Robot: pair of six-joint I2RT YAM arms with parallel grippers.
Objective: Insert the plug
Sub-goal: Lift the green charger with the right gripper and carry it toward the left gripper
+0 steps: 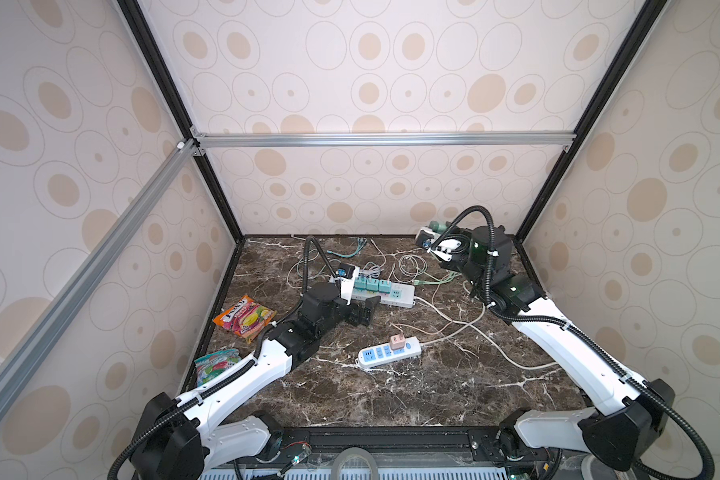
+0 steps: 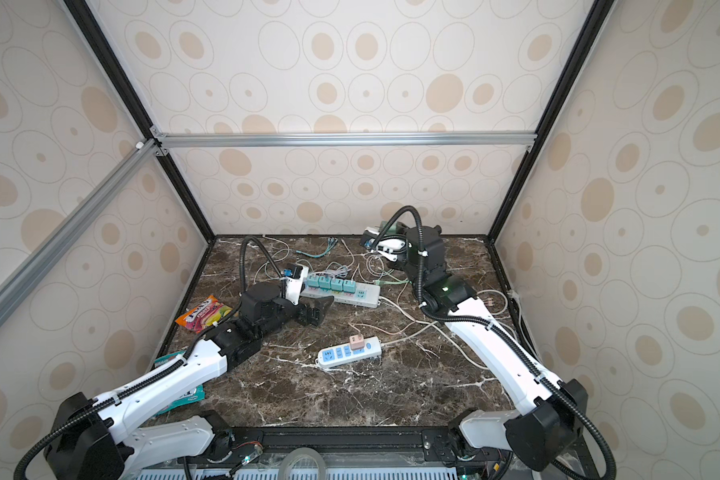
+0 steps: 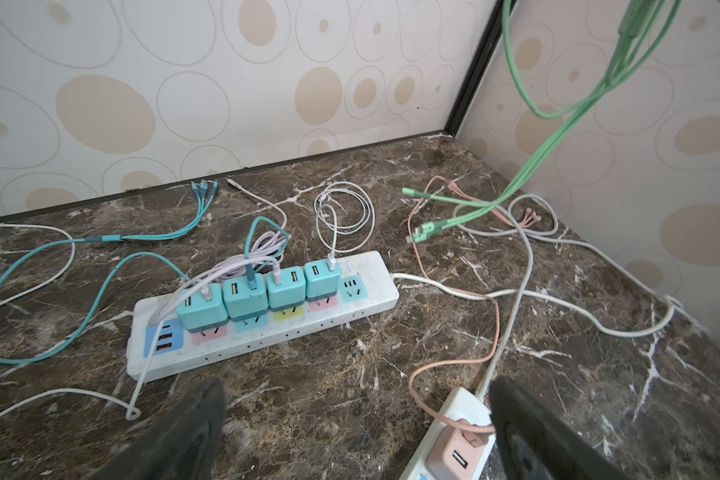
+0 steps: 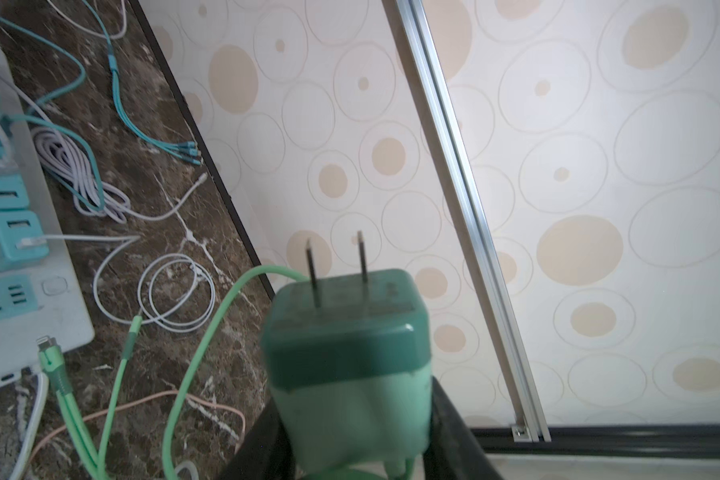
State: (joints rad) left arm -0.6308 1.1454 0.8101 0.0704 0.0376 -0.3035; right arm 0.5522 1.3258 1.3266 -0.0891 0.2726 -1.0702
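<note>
My right gripper will move back past the long power strip and down, then release the green plug, since there is bare tabletop beside the small power strip's cable-free end.
My right gripper (image 4: 358, 419) is shut on a green plug (image 4: 346, 353), a two-tone charger block with its two prongs pointing up in the right wrist view. In both top views it is held above the table's back edge, a little right of the middle (image 1: 438, 227) (image 2: 387, 228). The plug's green cable (image 3: 558, 145) hangs down to the table. A long white power strip (image 3: 267, 343) (image 1: 402, 302) (image 2: 368, 300) carries several teal chargers. One socket (image 3: 354, 289) (image 4: 7, 297) at its right end is free. My left gripper (image 3: 356, 390) (image 1: 364, 313) stands open, low over the table just in front of the strip.
A small white power strip (image 1: 371, 357) (image 3: 458, 405) with a pink charger (image 1: 396, 342) lies mid-table. Loose white, teal and pink cables spread behind and to the right of the long strip. Two snack packets (image 1: 244, 318) (image 1: 217, 365) lie at the left wall.
</note>
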